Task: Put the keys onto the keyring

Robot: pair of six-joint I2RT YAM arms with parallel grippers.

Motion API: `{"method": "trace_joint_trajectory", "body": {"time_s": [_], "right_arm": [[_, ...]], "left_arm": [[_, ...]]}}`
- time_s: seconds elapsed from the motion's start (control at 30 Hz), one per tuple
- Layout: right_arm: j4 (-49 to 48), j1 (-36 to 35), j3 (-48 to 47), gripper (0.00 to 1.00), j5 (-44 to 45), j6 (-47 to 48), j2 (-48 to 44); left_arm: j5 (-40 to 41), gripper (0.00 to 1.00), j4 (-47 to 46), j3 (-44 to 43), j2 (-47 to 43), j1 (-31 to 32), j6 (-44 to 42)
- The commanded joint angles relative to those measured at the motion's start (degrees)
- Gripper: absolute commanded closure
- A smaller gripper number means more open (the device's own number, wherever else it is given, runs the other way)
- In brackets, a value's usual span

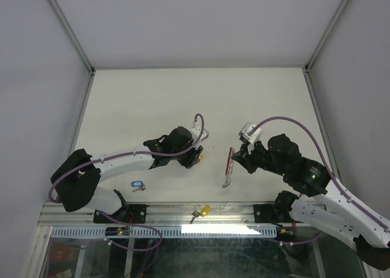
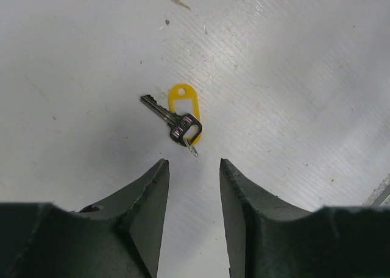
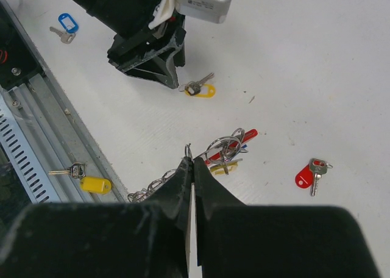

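The robot will lower its left gripper onto the small ring at the head of the yellow-tagged key, since the key lies just beyond and below the gripper's open fingers.
A yellow-tagged key [image 2: 180, 116] lies flat on the table just ahead of my left gripper [image 2: 194, 163], which stands open with nothing between its fingers. From above, that key [image 1: 200, 158] shows at the left gripper's [image 1: 197, 153] tip. My right gripper [image 3: 192, 159] is shut on a small silver ring of the keyring [image 3: 234, 142]. The keyring's red band and ring chain trail over the table. In the top view the keyring [image 1: 230, 163] hangs left of the right gripper [image 1: 237, 162]. A yellow tag [image 3: 222, 167] sits among the rings.
A blue-tagged key [image 1: 137, 185] lies near the left arm's base. A red-tagged key [image 3: 309, 175] lies right of the keyring. Another yellow-tagged key [image 1: 202, 211] rests on the metal rail [image 1: 158, 213] at the table's near edge.
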State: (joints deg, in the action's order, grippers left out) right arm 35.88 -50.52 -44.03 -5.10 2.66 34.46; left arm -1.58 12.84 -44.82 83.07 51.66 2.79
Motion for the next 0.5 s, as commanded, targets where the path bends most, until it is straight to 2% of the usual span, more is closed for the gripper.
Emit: {"method": "trace_joint_trajectory", "body": {"time_s": [0.0,0.27,0.47], "right_arm": [[-3.0,-0.2,-0.4,1.00,-0.3,-0.6,0.1],[-3.2,-0.3,-0.3,1.00,-0.9,-0.8,0.5],[-3.4,-0.3,0.0,1.00,-1.2,-0.9,0.5]], "left_arm": [[-1.4,0.62,-4.2,2.2,-4.7,-0.8,3.8],[-5.3,0.61,-4.8,2.3,-2.0,-0.7,9.4],[-4.4,0.61,-4.9,3.4,-1.9,-0.6,10.4]]}}
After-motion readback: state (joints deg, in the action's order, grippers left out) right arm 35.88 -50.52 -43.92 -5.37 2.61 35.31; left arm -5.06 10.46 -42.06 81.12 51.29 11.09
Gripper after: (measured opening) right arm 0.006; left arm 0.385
